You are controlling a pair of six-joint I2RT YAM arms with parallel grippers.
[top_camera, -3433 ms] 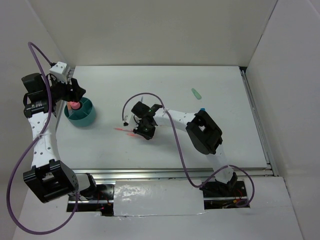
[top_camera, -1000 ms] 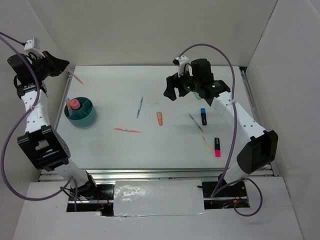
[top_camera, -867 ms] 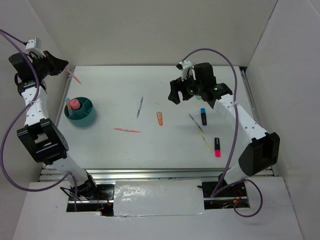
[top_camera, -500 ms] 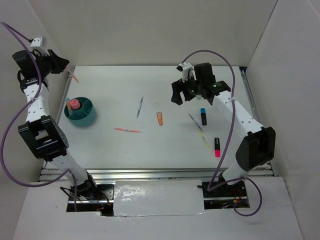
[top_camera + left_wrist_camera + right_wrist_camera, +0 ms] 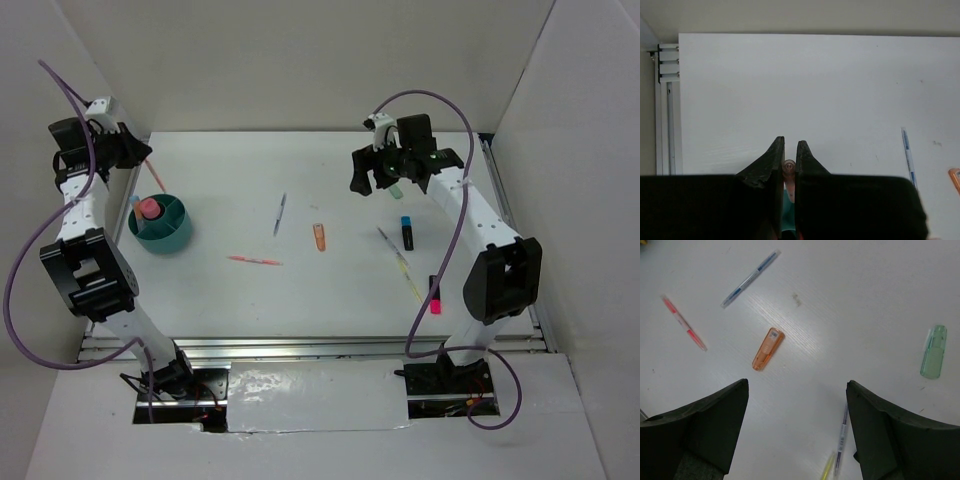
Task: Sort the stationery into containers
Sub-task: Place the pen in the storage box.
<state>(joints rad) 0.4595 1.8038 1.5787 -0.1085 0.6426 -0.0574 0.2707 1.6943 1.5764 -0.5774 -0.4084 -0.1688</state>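
My left gripper will move down toward the teal tub's open far section (image 5: 172, 211) (image 5: 788, 217) and let go of the thin pink pen there, as the pen's lower end only reaches the tub's rim.
My left gripper (image 5: 140, 160) is shut on a thin pink pen (image 5: 155, 177) (image 5: 788, 166), which slants down over the back rim of the teal tub (image 5: 165, 232) (image 5: 787, 212). A pink-capped tube (image 5: 148, 208) stands in the tub. My right gripper (image 5: 372, 183) (image 5: 797, 384) hangs open and empty above the back of the table, just right of the middle. Below it lie an orange cap (image 5: 768, 348) (image 5: 319, 237), a blue pen (image 5: 751, 278) (image 5: 280, 213), a pink pen (image 5: 684, 322) (image 5: 255, 260), a green cap (image 5: 933, 358), a purple pen (image 5: 842, 437) (image 5: 390, 243) and a yellow pen (image 5: 412, 285).
A blue-and-black highlighter (image 5: 407, 232) and a pink-and-black highlighter (image 5: 435, 293) lie on the right side. White walls enclose the table at the left, back and right. A metal rail (image 5: 665, 110) runs along the left edge.
The left gripper has carried the pink pen right and down, closer over the tub. The right gripper has risen and moved far right and toward the back. Items on the table have not moved.
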